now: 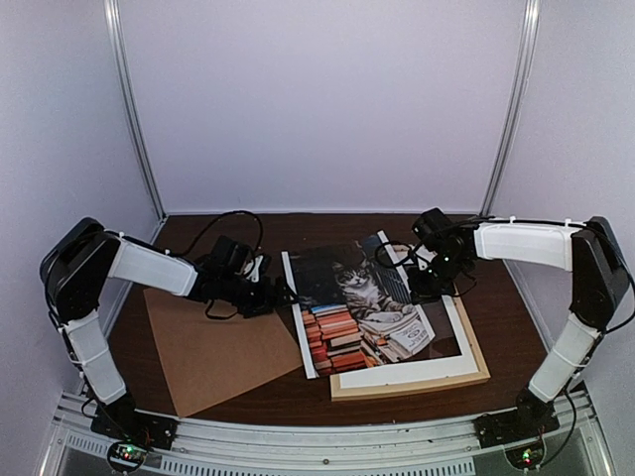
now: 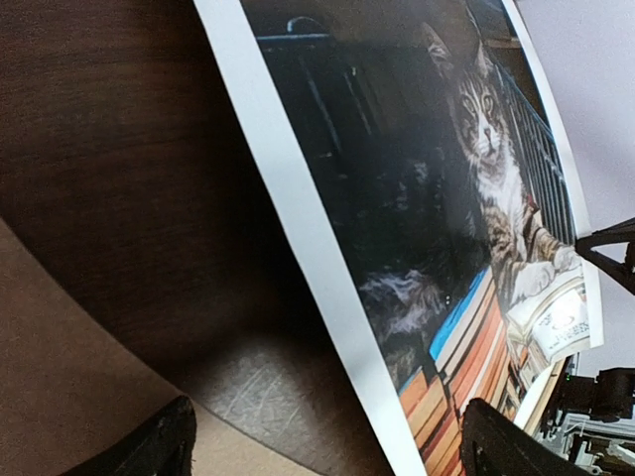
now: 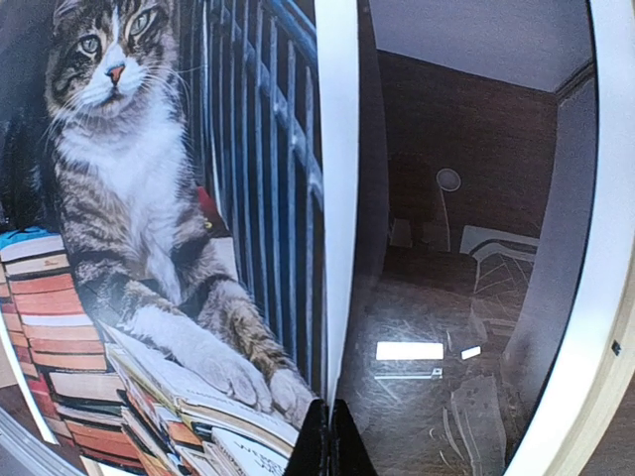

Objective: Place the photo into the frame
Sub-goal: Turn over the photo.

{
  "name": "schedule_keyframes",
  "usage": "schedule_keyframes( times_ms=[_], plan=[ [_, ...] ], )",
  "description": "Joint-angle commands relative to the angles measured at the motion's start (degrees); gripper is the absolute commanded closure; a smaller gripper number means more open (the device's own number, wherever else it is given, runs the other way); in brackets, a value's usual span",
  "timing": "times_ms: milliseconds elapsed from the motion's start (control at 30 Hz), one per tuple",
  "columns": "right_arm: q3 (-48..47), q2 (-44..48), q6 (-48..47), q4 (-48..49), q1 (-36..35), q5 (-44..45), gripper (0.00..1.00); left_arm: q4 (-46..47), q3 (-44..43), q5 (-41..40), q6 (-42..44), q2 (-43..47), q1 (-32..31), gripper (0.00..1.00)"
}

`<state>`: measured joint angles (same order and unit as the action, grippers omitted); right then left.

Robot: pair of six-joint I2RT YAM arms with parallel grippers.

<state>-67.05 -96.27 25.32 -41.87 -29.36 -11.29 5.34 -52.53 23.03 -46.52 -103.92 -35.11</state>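
Observation:
My left gripper eases to the right in the top view and closes next, since the photo's white border (image 1: pixel 297 308) (image 2: pixel 380 415) lies that way, raised between its open fingers.
The photo (image 1: pixel 357 307), a tabby cat on red and orange books, lies askew over the light wooden frame (image 1: pixel 412 389), overhanging it to the left. My right gripper (image 1: pixel 427 290) is shut on the photo's right white border; in the right wrist view its tips (image 3: pixel 330 441) pinch that edge of the photo (image 3: pixel 149 248) above the frame's glass (image 3: pixel 446 327). My left gripper (image 1: pixel 281 296) is open at the photo's left edge. In the left wrist view its gap (image 2: pixel 332 446) straddles the white border of the photo (image 2: pixel 437 198), which is lifted slightly off the table.
A white open-centred mat (image 1: pixel 407 372) lies in the frame; its border shows in the right wrist view (image 3: pixel 605 278). A brown backing board (image 1: pixel 218 347) lies on the dark wooden table (image 1: pixel 189 238) at the left, under my left arm. White walls enclose the table.

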Motion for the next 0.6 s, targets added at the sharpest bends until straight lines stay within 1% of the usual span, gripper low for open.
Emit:
schedule_keyframes(
  times_ms=[0, 200, 333, 400, 567],
  plan=[
    [1.7, 2.7, -0.4, -1.1, 1.1, 3.9, 1.0, 0.5, -2.4, 1.5, -1.5, -2.8, -2.2, 0.06],
    [2.7, 3.1, 0.2, 0.1, 1.2, 2.7, 1.0, 6.3, -3.0, 5.6, -5.5, -5.8, -2.8, 0.08],
    [3.1, 3.4, 0.7, 1.0, 1.2, 1.3, 1.0, 10.5, -3.5, 7.7, -7.4, -7.7, -3.3, 0.16],
    [3.2, 3.5, 0.9, 1.4, 1.2, 0.9, 1.0, 12.1, -3.7, 8.5, -8.2, -8.7, -3.4, 0.21],
    [3.6, 3.4, 1.0, 2.0, 1.2, 0.1, 1.0, 17.5, -3.3, 10.4, -10.8, -10.1, -3.5, 0.43]
  ],
)
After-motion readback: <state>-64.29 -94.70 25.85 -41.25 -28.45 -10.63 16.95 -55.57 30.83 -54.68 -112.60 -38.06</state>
